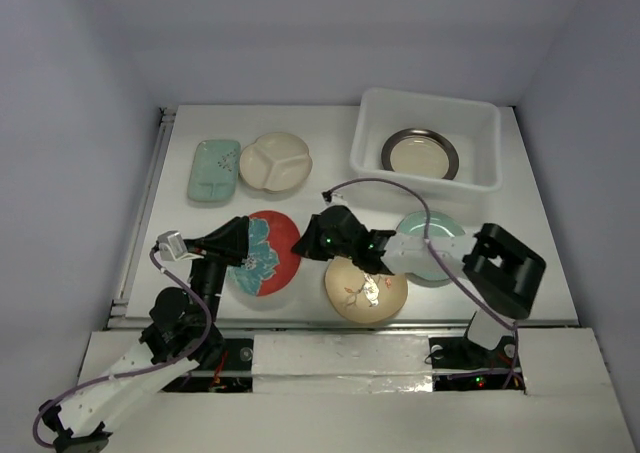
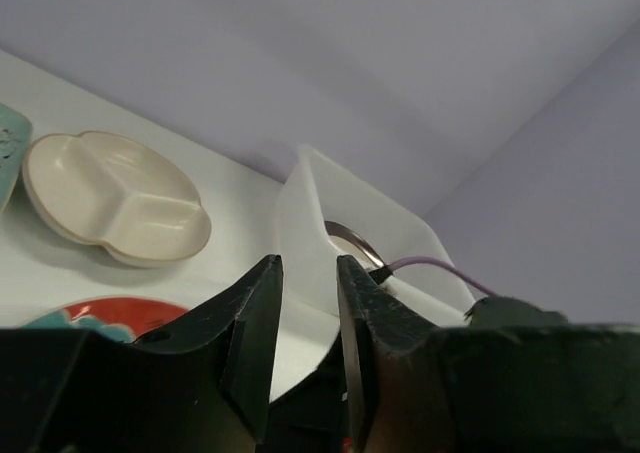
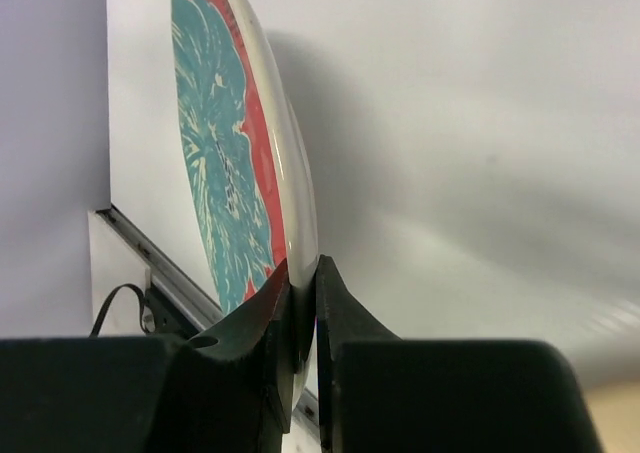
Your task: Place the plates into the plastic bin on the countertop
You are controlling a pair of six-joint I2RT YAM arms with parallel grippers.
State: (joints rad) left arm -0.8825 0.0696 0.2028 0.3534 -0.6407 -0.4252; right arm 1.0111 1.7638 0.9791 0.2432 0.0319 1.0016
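The bin's dark-rimmed plate (image 1: pixel 420 157) is outward of my right gripper and to its right in the top view. Next I will go up over the side of the bin, move down and let go.
The red-and-teal floral plate (image 1: pixel 272 265) is held tilted above the front left of the countertop (image 1: pixel 330 188). My right gripper (image 1: pixel 302 241) is shut on its right rim; the right wrist view shows the gripper (image 3: pixel 303 273) pinching the plate (image 3: pixel 225 153). My left gripper (image 1: pixel 244 235) hovers over the plate's left part, jaws slightly apart and empty (image 2: pixel 308 273). The dark-rimmed cream plate (image 1: pixel 420 154) lies in the plastic bin (image 1: pixel 364 143). The mint plate (image 1: pixel 213 169) and the cream divided plate (image 1: pixel 275 161) sit at the back left. The tan floral plate (image 1: pixel 365 291) is at the front; the celadon plate (image 1: pixel 432 235) is partly under my right arm.
A metal rail (image 1: pixel 150 203) runs along the countertop's left edge and another along the front. White walls enclose the back and sides. My right arm's purple cable (image 1: pixel 385 185) loops above the countertop in front of the bin.
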